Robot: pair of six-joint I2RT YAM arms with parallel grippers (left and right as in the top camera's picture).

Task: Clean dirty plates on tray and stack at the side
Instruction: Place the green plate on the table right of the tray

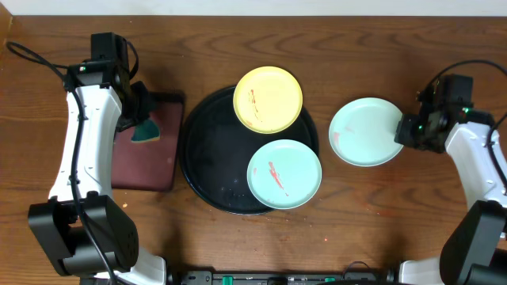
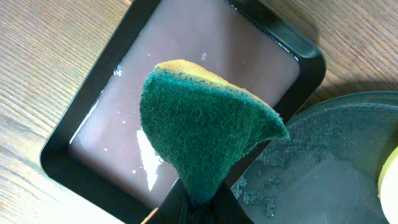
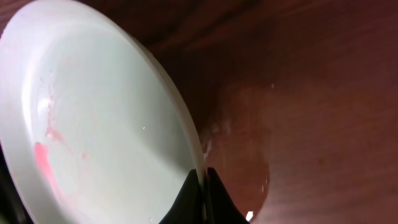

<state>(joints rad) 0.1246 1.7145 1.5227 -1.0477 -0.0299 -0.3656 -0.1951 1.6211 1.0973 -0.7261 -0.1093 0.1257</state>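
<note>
The robot's right gripper will next lower the turquoise plate onto the tabletop beside the black tray and let go of the plate's rim, since that spot is below the right gripper and is clear.
The round black tray (image 1: 207, 162) holds a pale yellow plate (image 1: 268, 98) with a red smear at its far edge and a pale turquoise plate (image 1: 283, 173) with a red smear at its near right. A second turquoise plate (image 1: 364, 131) is right of the tray; my right gripper (image 1: 405, 131) is shut on its right rim. In the right wrist view that plate (image 3: 93, 124) shows faint red marks and is pinched by the jaws (image 3: 202, 186). My left gripper (image 1: 136, 119) is shut on a green and yellow sponge (image 2: 205, 134) above the maroon tray (image 2: 112, 137).
The maroon rectangular tray (image 1: 146, 154) with a black rim lies left of the black tray and looks wet. The black tray's surface (image 2: 336, 168) shows water and foam. Both arms' cables loop from the grippers back along the arms.
</note>
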